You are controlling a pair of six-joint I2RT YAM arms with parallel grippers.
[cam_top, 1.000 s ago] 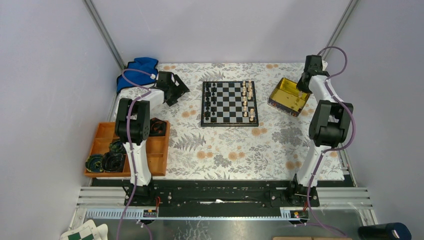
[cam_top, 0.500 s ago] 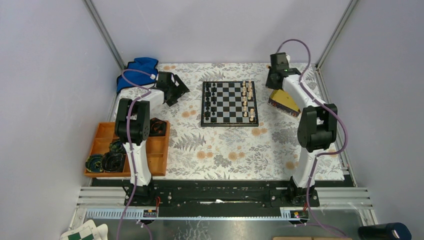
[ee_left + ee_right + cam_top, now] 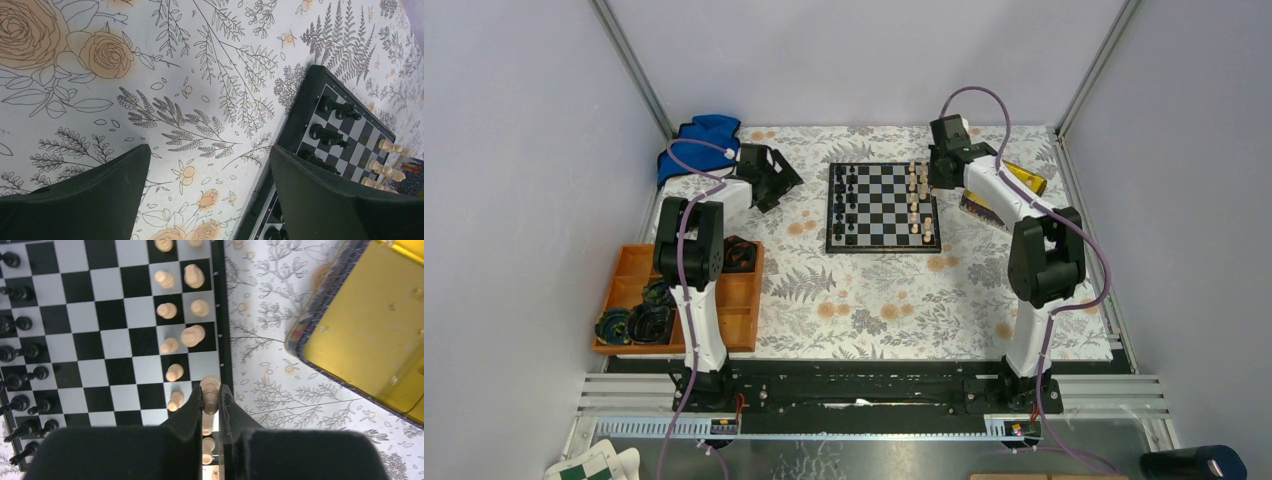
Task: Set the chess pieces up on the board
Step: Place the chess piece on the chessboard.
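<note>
I need to bring my right gripper down and back and release the pale piece on the outer column's vacant dark square [image 3: 927,213] [image 3: 196,384], which is below it and nearer my base.
The black-and-white board [image 3: 883,207] lies at the far middle of the table. Black pieces [image 3: 845,205] stand in its two left columns. Pale pieces [image 3: 918,200] stand in its two right columns. My right gripper [image 3: 210,394] is shut on a pale piece [image 3: 210,392] and holds it over the board's right edge [image 3: 218,315], above other pale pieces. In the top view this gripper [image 3: 940,168] is at the board's far right corner. My left gripper [image 3: 210,165] is open and empty over the tablecloth, just left of the board [image 3: 300,110].
A gold tin [image 3: 984,205] lies right of the board, partly hidden by the right arm; it also shows in the right wrist view [image 3: 365,325]. An orange tray [image 3: 629,275] with dark items sits at the left. A blue cloth [image 3: 694,140] is at the far left.
My right gripper has swung left from over the gold tin to the board's far right corner, holding a pale piece. The left arm has not moved.
</note>
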